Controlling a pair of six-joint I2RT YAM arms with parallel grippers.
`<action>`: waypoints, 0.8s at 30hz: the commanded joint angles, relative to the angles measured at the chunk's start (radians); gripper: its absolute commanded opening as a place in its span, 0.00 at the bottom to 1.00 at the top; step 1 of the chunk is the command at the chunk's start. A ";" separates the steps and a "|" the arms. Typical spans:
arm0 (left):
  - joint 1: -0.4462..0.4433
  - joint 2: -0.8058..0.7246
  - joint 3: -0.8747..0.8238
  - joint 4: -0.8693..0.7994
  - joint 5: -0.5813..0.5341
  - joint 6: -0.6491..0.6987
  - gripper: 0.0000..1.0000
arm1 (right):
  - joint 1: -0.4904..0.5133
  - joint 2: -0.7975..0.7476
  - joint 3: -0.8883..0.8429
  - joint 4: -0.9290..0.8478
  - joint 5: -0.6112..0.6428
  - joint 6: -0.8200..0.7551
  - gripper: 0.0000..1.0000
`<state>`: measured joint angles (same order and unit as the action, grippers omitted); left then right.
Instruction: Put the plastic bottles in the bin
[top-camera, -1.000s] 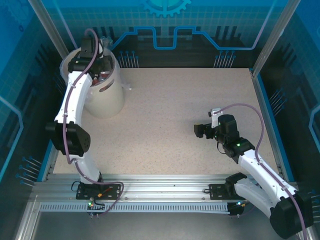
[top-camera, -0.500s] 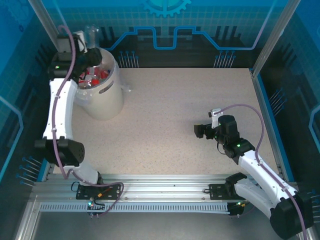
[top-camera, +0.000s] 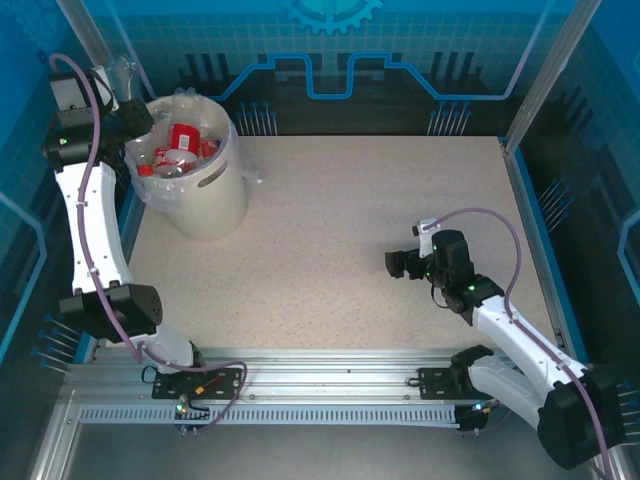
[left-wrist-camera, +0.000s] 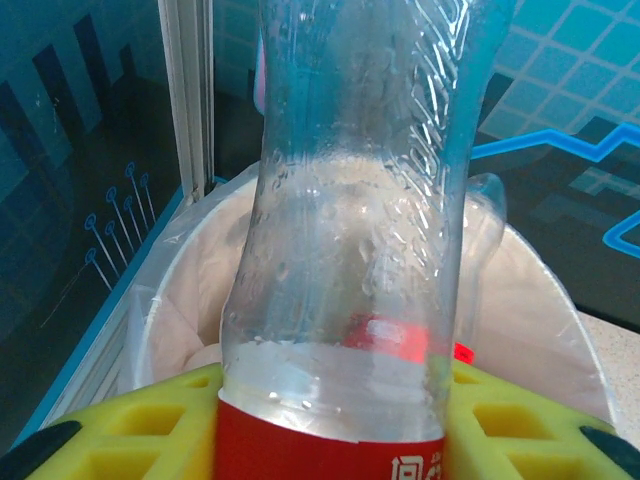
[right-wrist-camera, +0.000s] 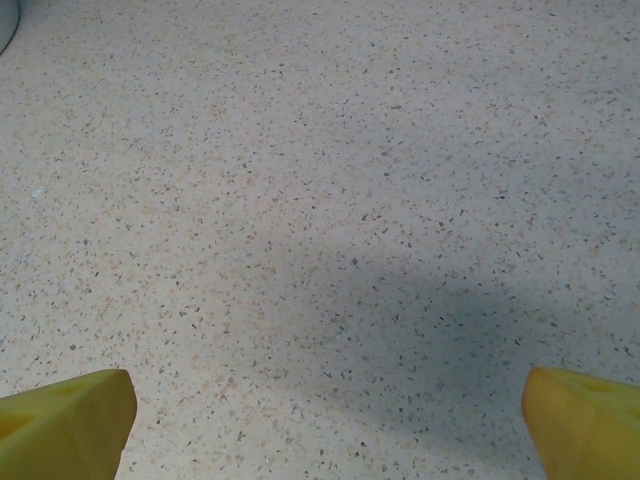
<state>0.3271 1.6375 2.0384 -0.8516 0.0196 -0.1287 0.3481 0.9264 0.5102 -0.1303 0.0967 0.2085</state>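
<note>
My left gripper will move over the bin's rim next and go down to let go of the clear bottle inside, because the bin's opening is beside and below it.
The cream-white bin stands at the table's far left with several red-labelled plastic bottles piled inside its clear liner. My left gripper is raised just left of the bin's rim, shut on a clear bottle that points up and away. In the left wrist view this bottle, with a red label at its lower end, sits between the yellow fingers, and the bin's rim lies behind it. My right gripper hovers open over bare table at the right, its fingertips wide apart.
An upright metal post and blue enclosure walls stand close behind and left of my left gripper. Speckled tabletop stretches between the bin and my right arm. A metal rail runs along the near edge.
My left gripper has come up out of the bin and swung left past its rim, carrying a clear bottle. The bottles inside the bin now show. The right arm has barely moved.
</note>
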 joint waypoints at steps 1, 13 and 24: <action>0.009 0.030 -0.007 0.031 -0.009 0.002 0.38 | 0.012 0.000 0.001 0.032 -0.012 -0.012 1.00; 0.010 0.054 -0.145 0.243 -0.099 -0.082 0.38 | 0.012 0.012 0.013 0.025 -0.005 -0.013 1.00; 0.001 -0.038 -0.365 0.271 -0.089 -0.097 0.45 | 0.012 0.051 0.022 0.055 -0.021 -0.012 1.00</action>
<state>0.3302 1.6665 1.7172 -0.5613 -0.0631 -0.2123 0.3481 0.9710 0.5102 -0.1074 0.0887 0.2081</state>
